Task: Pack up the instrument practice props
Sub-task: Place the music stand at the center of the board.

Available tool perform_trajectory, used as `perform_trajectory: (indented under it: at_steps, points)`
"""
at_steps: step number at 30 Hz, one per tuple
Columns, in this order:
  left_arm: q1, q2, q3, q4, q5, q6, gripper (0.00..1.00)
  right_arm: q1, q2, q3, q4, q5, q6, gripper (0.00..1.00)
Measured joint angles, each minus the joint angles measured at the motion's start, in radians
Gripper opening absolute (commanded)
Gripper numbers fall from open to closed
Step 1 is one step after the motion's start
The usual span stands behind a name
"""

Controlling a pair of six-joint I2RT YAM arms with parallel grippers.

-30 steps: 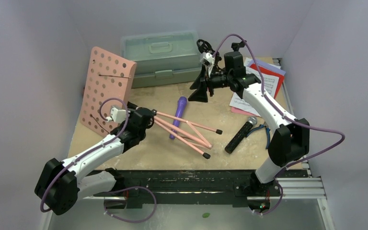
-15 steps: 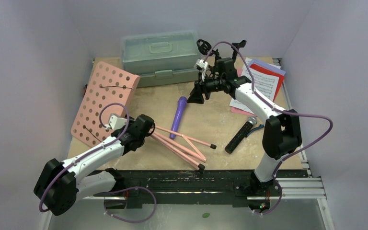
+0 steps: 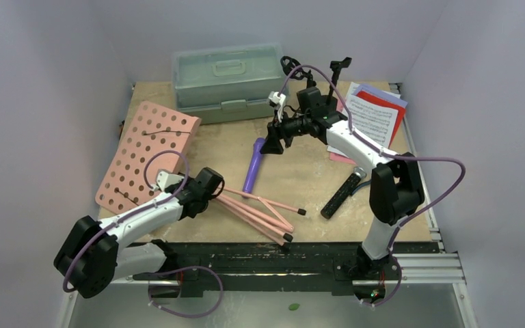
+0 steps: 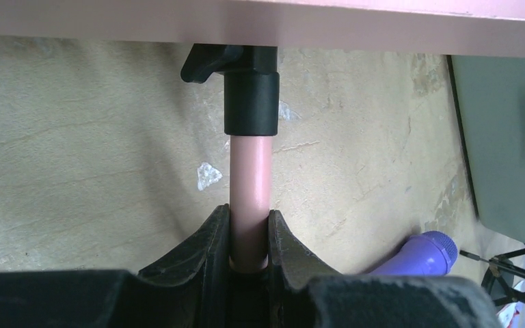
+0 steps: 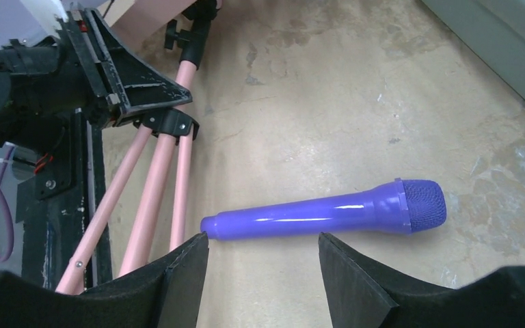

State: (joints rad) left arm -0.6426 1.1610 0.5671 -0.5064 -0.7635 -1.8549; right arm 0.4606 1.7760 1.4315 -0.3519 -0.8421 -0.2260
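I should first shift the pole point(image 4: 251, 198) outward with my left gripper and then open it, to get the tripod's leg ends away from the table's near edge.
The pink tripod point(image 3: 260, 208) lies on the table with its perforated pink tray point(image 3: 147, 156) tilted at the left. My left gripper point(image 3: 205, 186) is shut on the tripod's pink pole point(image 4: 251, 198), just below its black collar. My right gripper point(image 3: 271, 145) is open and empty, hovering just above the purple microphone point(image 3: 253, 164), which lies between the fingertips' line in the right wrist view point(image 5: 328, 214). The black silver-headed microphone point(image 3: 344, 191) lies at the right. Red and white sheet-music pages point(image 3: 372, 119) lie at the back right. Small black mic mounts point(image 3: 289, 66) stand just right of the case.
A grey-green plastic case point(image 3: 229, 82) stands shut at the back. Blue-handled pliers point(image 3: 379, 190) lie beside the black microphone. The table's right edge is close to the pages.
My left gripper has pulled the tripod nearer and lower, and the tray has tipped flatter. My right gripper has swung left and down over the purple microphone.
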Motion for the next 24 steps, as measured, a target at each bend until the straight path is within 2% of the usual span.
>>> perform_trajectory:
  at_steps: [7, 13, 24]
  points:
    - [0.001, 0.054, 0.003, -0.021, -0.007, -0.079, 0.0, 0.027, 0.039, 0.0, -0.001, 0.046, 0.0, 0.64]
    - [0.002, 0.134, 0.056, -0.135, 0.023, -0.143, 0.0, 0.037, 0.042, 0.0, 0.0, 0.068, 0.005, 0.64]
    - [0.03, 0.243, 0.134, -0.161, 0.043, -0.171, 0.0, 0.037, 0.04, 0.0, -0.008, 0.074, 0.005, 0.65]
